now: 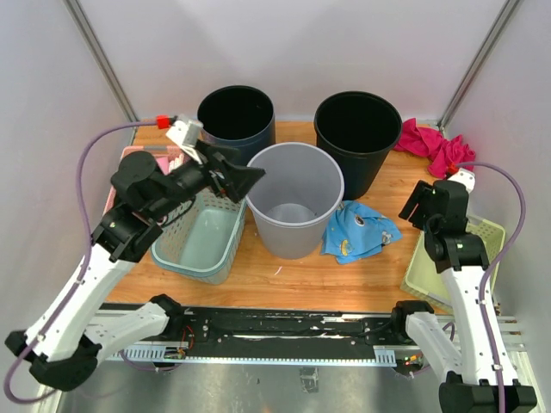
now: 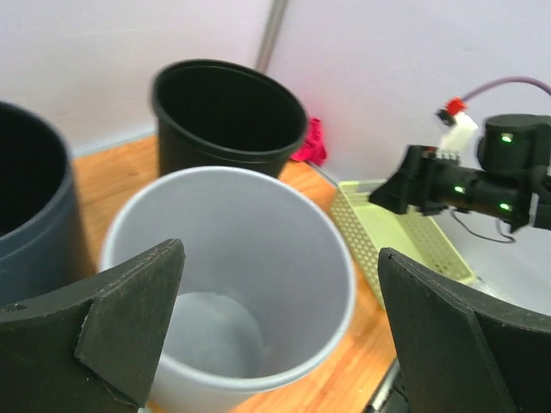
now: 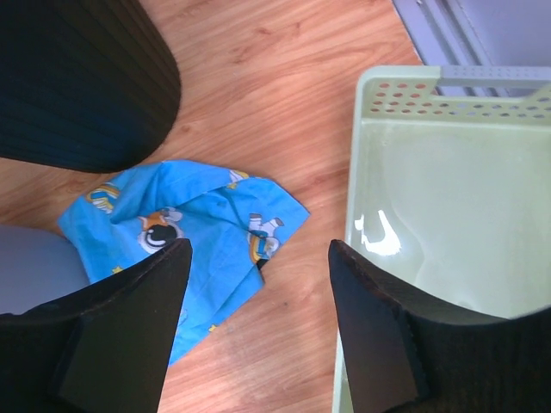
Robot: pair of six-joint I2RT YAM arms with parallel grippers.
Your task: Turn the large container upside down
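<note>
My right gripper is open with only the blue cloth and some wood between its fingertips, so next it should go down to the right in its wrist view onto the yellow-green basket's cloth-side rim [image 1: 413, 256] [image 3: 351, 211].
The large container, a grey round bin [image 1: 293, 231], stands upright with its mouth up at mid-table; it looks empty inside [image 2: 215, 224]. My left gripper [image 1: 247, 177] is open and hovers at the bin's left rim, touching nothing. In the left wrist view its fingers [image 2: 280, 258] frame the bin's open mouth ahead of them. My right gripper [image 1: 418, 206] is open too, at the right. It hangs over a blue cloth and some bare wood beside a green basket [image 3: 258, 254], holding nothing. A sliver of the grey bin [image 3: 34, 267] shows at that view's left edge.
A black bucket [image 1: 366, 172] and a dark blue bucket [image 1: 258, 135] stand upright behind the bin. A teal basket [image 1: 198, 237] sits left, a yellow-green basket [image 1: 430, 268] right. A blue printed cloth [image 1: 357, 231] lies against the bin's right side, a magenta cloth [image 1: 430, 142] at back right.
</note>
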